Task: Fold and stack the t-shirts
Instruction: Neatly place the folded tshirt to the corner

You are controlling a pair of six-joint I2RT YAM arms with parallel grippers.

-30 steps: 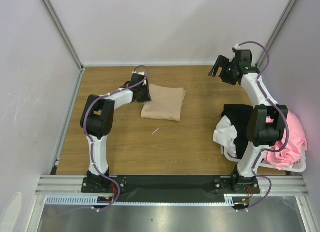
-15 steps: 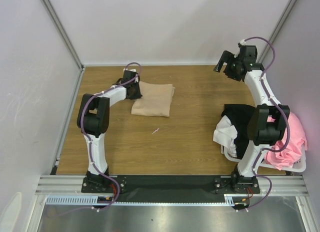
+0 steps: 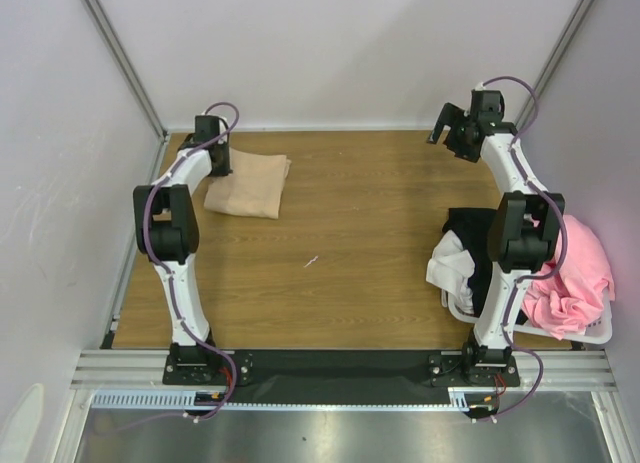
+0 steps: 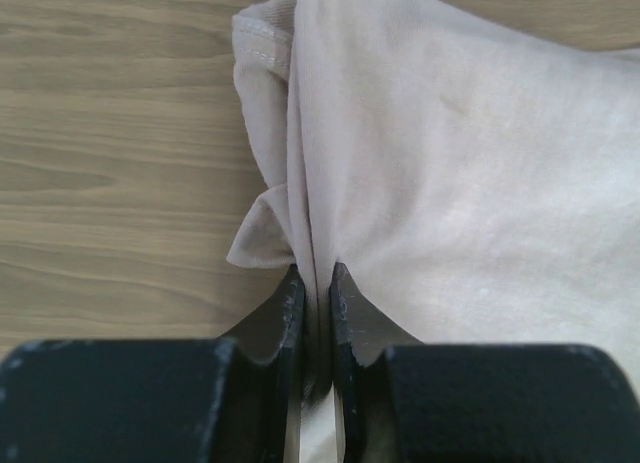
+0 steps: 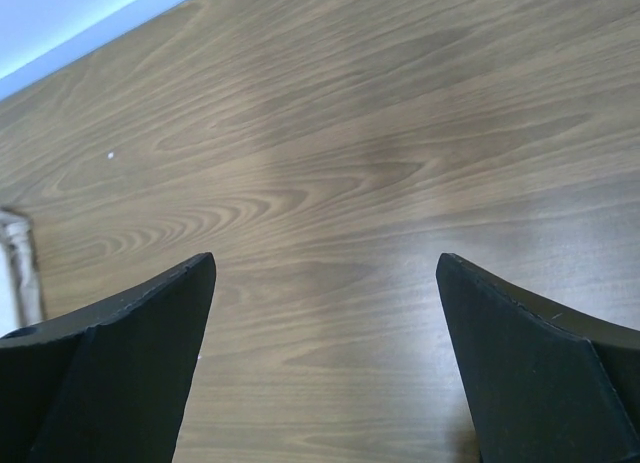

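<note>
The robot's left gripper should next drag the t-shirt it is holding outward and to the left in the top view, to the bare far table corner (image 3: 178, 146), and let go of it there.
A folded tan t-shirt (image 3: 249, 184) lies on the wooden table at the far left. My left gripper (image 3: 219, 164) sits at its left edge, shut on a fold of the cloth; in the left wrist view the tan t-shirt (image 4: 450, 163) is pinched between the two fingertips of the left gripper (image 4: 316, 283). My right gripper (image 3: 443, 126) hangs open above the far right of the table, and in the right wrist view the right gripper (image 5: 325, 268) has only bare wood between its fingers. Black (image 3: 485, 243), white (image 3: 450, 265) and pink (image 3: 575, 278) t-shirts are heaped at the right.
A white laundry basket (image 3: 598, 330) holds the heaped shirts at the right edge, partly behind the right arm. Walls with metal posts close the table on three sides. A small scrap (image 3: 312, 261) lies mid-table.
The left gripper closed on the tan t-shirt and dragged it left, toward the far left corner. The right gripper shifted slightly back and stayed open.
</note>
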